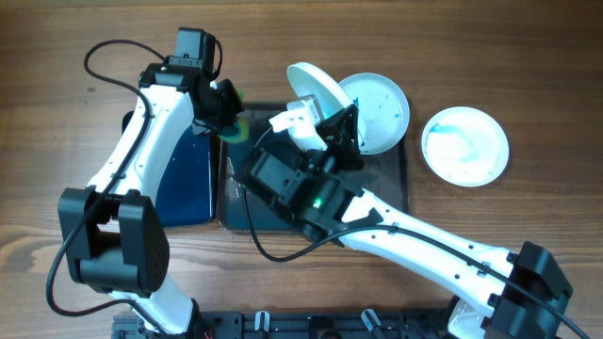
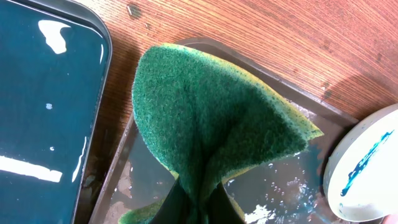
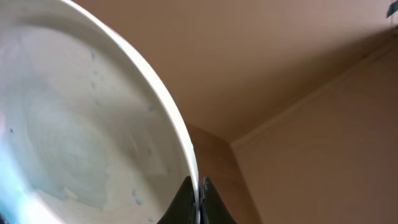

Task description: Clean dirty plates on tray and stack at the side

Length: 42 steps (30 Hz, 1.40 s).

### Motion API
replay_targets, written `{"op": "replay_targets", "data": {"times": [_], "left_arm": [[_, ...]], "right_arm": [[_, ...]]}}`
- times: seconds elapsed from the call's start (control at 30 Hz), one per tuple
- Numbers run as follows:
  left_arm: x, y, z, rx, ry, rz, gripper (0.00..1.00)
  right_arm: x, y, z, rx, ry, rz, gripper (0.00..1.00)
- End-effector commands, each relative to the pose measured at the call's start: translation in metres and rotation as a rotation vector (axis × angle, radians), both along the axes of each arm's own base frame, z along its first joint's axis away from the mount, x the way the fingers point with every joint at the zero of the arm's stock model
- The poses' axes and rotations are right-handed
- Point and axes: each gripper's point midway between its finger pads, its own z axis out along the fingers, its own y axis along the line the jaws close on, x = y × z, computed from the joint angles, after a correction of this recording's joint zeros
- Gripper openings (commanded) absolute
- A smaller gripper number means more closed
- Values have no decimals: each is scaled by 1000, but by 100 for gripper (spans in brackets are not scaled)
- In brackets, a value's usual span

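The right gripper needs to swing next over the third plate (image 1: 464,147), to the right in the overhead view, turn its own plate flatter because that plate tilts, then lower and let go.
My right gripper (image 1: 320,121) is shut on the rim of a white plate (image 1: 314,87) and holds it tilted on edge above the dark grey tray (image 1: 388,175). In the right wrist view the jaws (image 3: 199,200) pinch the plate's rim (image 3: 74,124), whose face has pale blue smears. A second plate (image 1: 379,108) lies on the tray's far right. A third plate (image 1: 464,143), smeared pale blue, sits on the table right of the tray. My left gripper (image 1: 226,111) is shut on a green sponge (image 2: 211,118) over the tray's far left corner (image 2: 280,186). A plate with a blue streak (image 2: 364,177) shows beside it.
A smaller dark blue tray (image 1: 184,179) lies left of the grey tray and also shows in the left wrist view (image 2: 43,93). The grey tray's floor is wet with droplets. The right arm crosses the tray's front half. Bare wood surrounds the trays.
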Motion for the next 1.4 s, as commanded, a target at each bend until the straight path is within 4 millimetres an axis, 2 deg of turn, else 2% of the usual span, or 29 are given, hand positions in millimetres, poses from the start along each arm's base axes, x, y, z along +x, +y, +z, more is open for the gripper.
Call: {"op": "replay_targets", "data": {"times": [0.0,0.13,0.27,0.33,0.4,0.47,0.53,0.6,0.67,0.73,0.83,0.87,0.93,0.97,1.03,1.07,1.17,1.37], "left_arm": [[6,-4,6,-16,-18,-16,4],[5,-4,6,-16,-17,-16,4],[5,-4,6,-16,-17,-16,4],[5,-3,6,-16,-16,-16,4],[4,-3,6,-15,-13,-16,4],[3,-3,5,-14,-7,-16,4],[2,-3,5,-14,-4,-16,4],[2,-3,5,-13,-4,-15,4],[3,-3,5,-12,-8,-15,4],[3,-3,5,-12,-8,-15,4],[4,-3,6,-12,-13,-15,4],[5,-3,6,-11,-17,-14,4],[9,-2,7,-7,-31,-12,4],[9,-2,7,-8,-33,-12,4],[10,-2,7,-8,-37,-12,4],[11,-2,8,-9,-40,-12,4],[13,-3,8,-11,-48,-9,4],[13,-3,8,-11,-50,-10,4]], "right_arm": [[-3,-3,27,-14,-48,-21,4],[-1,1,24,11,-37,-3,4],[9,13,-18,91,169,122,4],[10,14,-47,219,293,155,4],[9,14,-85,435,484,163,4],[11,13,-108,638,627,152,4],[14,13,-116,799,727,166,4],[25,1,-114,970,781,169,4],[38,-22,-104,1145,800,165,4],[53,-64,-92,1314,771,124,4],[61,-157,-97,1450,647,-137,4],[58,-186,-103,1449,614,-230,4],[39,-256,-121,1402,510,-508,4],[30,-280,-129,1383,475,-600,4],[14,-316,-143,1352,424,-722,4],[4,-330,-149,1336,404,-780,4],[-7,-346,-168,1329,374,-844,4],[-21,-347,-199,1310,388,-876,4]]}}
